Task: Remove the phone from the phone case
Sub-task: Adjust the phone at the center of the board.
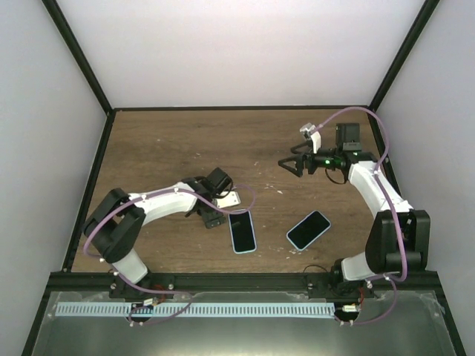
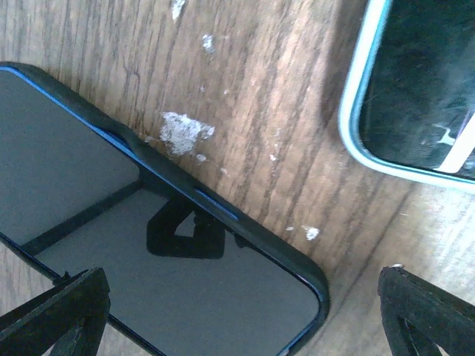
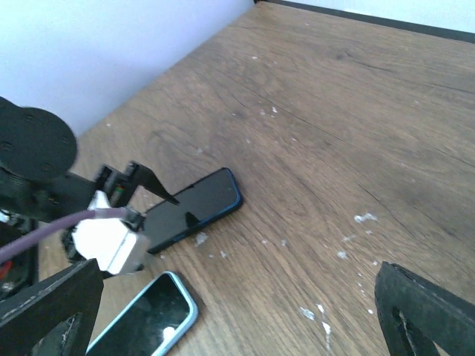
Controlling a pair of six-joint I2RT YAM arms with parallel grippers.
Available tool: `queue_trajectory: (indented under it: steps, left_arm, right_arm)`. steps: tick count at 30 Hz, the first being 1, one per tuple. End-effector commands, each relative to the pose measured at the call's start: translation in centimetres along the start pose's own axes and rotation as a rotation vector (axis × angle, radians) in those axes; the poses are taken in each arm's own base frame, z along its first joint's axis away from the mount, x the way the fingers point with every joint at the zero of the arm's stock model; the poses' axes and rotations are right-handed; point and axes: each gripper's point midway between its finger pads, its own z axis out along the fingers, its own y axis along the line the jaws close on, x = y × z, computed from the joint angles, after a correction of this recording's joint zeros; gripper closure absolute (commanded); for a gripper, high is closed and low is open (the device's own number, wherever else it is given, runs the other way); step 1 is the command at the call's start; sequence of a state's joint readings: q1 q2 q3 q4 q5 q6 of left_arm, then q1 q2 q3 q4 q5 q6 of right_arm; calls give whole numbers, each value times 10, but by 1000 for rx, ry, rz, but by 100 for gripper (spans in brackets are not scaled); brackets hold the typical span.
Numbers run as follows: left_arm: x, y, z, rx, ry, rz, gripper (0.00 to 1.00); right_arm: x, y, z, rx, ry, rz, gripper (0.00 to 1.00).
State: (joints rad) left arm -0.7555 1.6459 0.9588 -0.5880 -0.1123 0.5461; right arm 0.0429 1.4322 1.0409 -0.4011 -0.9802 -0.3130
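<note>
The phone's near end [image 2: 249,315] lies slanted to my left gripper's open fingers. I will turn and lower the gripper around it, outward and left in the top view.
A dark phone [image 1: 242,231] with a blue edge lies flat on the wooden table. My left gripper [image 1: 215,219] hangs low over its left end, open. In the left wrist view the phone's [image 2: 148,282] corner sits between the spread fingers [image 2: 63,311], untouched. A light-blue-rimmed phone case [image 1: 308,230] lies apart to the right, also seen as a case [image 2: 415,81] corner and a case [image 3: 145,315] near the bottom of the right wrist view. Its inside is dark and glossy, and I cannot tell what fills it. My right gripper [image 1: 289,165] is raised at the right, open and empty.
White flecks dot the wooden table [image 1: 185,148]. White walls and black frame rails [image 1: 82,59] close in the back and sides. The left arm's white wrist camera [image 3: 111,241] stands just above the phone [image 3: 194,204] in the right wrist view.
</note>
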Motion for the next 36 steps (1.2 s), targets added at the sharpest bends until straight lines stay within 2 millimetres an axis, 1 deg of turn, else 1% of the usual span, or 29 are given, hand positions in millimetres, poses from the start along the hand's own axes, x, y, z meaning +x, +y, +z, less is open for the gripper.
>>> queue_trajectory:
  steps: [1, 6, 9, 13, 17, 20, 22, 25, 26, 30, 33, 36]
  left_arm:
    - [6, 9, 9, -73, 34, -9, 0]
    - [24, 17, 12, -131, 90, -21, 0]
    - [38, 29, 12, -124, 114, -94, 0]
    - [63, 50, 8, -117, 123, -195, 0]
    - [87, 62, 6, -83, 133, -283, 0]
    - [99, 70, 5, -32, 112, -368, 0]
    - [95, 65, 1, 51, 64, -414, 0]
    - [73, 50, -10, 187, -42, -441, 0]
    - [67, 49, -13, 207, -67, -452, 0]
    - [51, 59, -13, 234, -94, -525, 0]
    - [43, 65, -7, 246, -92, -574, 0]
    - [40, 71, 2, 207, -69, -570, 0]
  right_arm:
    - [-12, 21, 0, -135, -11, 59, 0]
    - [-11, 30, 0, -210, -14, 112, 0]
    - [-9, 33, -1, -254, -17, 158, 0]
    - [-6, 33, 0, -270, -19, 198, 0]
    - [-4, 31, 1, -265, -21, 219, 0]
    - [-1, 26, 3, -244, -25, 230, 0]
    - [3, 24, 5, -226, -26, 237, 0]
    - [4, 19, 5, -187, -34, 233, 0]
    - [3, 18, 4, -175, -40, 226, 0]
    - [-4, 14, 2, -136, -56, 209, 0]
    - [-6, 12, 3, -127, -64, 210, 0]
    - [-12, 11, 1, -110, -73, 195, 0]
